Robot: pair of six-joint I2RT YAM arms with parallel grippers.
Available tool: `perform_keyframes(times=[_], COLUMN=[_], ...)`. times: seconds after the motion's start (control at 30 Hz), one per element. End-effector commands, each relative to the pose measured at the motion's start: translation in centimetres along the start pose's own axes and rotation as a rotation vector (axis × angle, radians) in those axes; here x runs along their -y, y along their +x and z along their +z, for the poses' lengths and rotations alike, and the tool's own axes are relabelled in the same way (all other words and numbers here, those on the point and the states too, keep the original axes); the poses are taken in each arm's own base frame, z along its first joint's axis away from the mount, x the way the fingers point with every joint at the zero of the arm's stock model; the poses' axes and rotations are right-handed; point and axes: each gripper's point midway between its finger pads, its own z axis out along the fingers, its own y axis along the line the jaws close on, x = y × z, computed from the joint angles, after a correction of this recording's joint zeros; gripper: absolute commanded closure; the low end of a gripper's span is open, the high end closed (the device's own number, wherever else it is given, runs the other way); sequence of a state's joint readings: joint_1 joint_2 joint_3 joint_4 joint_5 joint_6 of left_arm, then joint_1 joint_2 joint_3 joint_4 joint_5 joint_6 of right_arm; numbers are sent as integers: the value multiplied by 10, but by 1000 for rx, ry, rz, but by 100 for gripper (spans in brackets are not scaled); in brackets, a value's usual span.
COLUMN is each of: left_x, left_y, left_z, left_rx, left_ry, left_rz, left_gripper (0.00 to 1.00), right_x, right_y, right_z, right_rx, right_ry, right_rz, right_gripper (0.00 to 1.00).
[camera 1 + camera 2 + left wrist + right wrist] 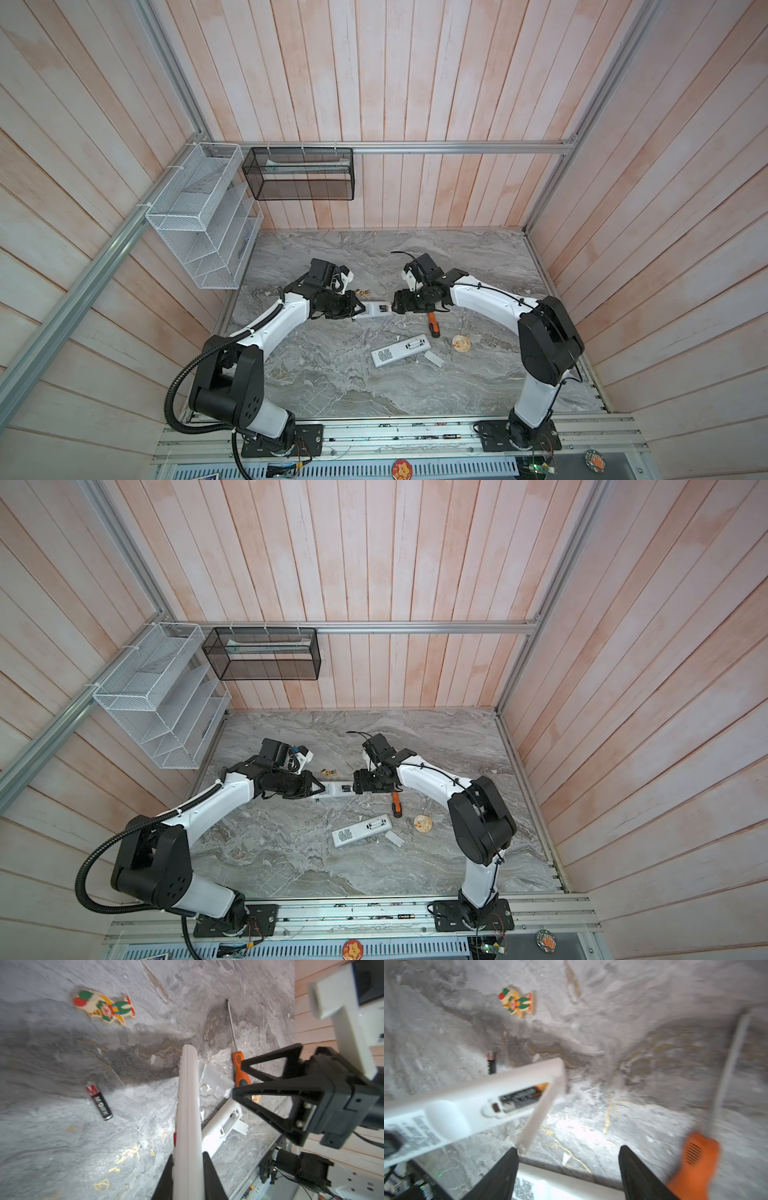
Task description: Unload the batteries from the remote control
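The free spot on the bare marble [369, 337] [160, 1150] beside the second remote lies below and back. I should next move the remote in my left gripper down and back and release it there.
My left gripper [361, 309] [188, 1155] is shut on one end of a white remote control [379, 309] [188, 1095], holding it above the marble table. The remote's back faces the right wrist camera. Its battery cover [537, 1118] hangs open from the far end, and one black battery with an orange end [523, 1095] lies in the compartment. My right gripper [394, 306] [568, 1148] is open at the remote's free end, and the cover's tip rests near one fingertip [512, 1153]. A loose black battery [99, 1101] [491, 1062] lies on the table beyond.
A second white remote [399, 350] lies face down with an empty compartment, its loose cover [433, 358] beside it. An orange-handled screwdriver [433, 325] lies under my right gripper. A round wooden disc [461, 343] and a clown figure [104, 1006] are nearby.
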State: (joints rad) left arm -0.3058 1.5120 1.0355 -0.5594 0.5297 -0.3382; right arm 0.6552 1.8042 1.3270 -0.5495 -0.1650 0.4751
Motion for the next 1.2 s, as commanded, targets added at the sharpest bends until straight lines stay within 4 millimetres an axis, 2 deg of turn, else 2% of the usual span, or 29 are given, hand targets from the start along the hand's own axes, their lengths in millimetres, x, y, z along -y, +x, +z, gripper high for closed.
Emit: perform_keyframes(times=[0.0,0.1,0.17,0.33,0.37,0.47,0.6,0.77,0.87,0.93,1.0,1.07,1.17], left_x=[-39,-35,-31,-10,-7,14,23,1,-8,-12,-15,-19,-26], left_y=[18,17,16,8,7,1,8,35,47,54,58,62,70], left_z=[-8,-8,-6,-8,-10,-20,-20,7,17,20,22,24,26], left_rx=[-52,-50,-44,-5,0,26,-31,-162,-184,-183,-183,-186,-199], left_ry=[-212,-193,-163,9,36,180,290,275,283,279,271,257,227], left_rz=[-14,-11,-7,-17,-17,-3,-20,-130,-190,-216,-233,-246,-258], left_gripper=[100,99,99,98,98,98,97,97,96,87,84,78,67], right_x=[46,45,32,-28,-35,-35,-39,-30,-20,-15,-8,5,36], right_y=[18,16,10,2,2,-3,-5,-14,-17,-15,-13,-11,-9], right_z=[-20,-43,-56,-77,-80,-88,-105,-129,-133,-129,-122,-113,-100], right_rx=[-24,13,54,151,164,238,353,505,521,496,463,421,322], right_ry=[197,167,103,-256,-292,-294,-310,-238,-190,-179,-156,-112,-36], right_rz=[19,33,17,-130,-168,-236,-342,-400,-386,-369,-338,-290,-153], right_gripper=[23,21,18,5,3,2,2,2,2,2,2,2,2])
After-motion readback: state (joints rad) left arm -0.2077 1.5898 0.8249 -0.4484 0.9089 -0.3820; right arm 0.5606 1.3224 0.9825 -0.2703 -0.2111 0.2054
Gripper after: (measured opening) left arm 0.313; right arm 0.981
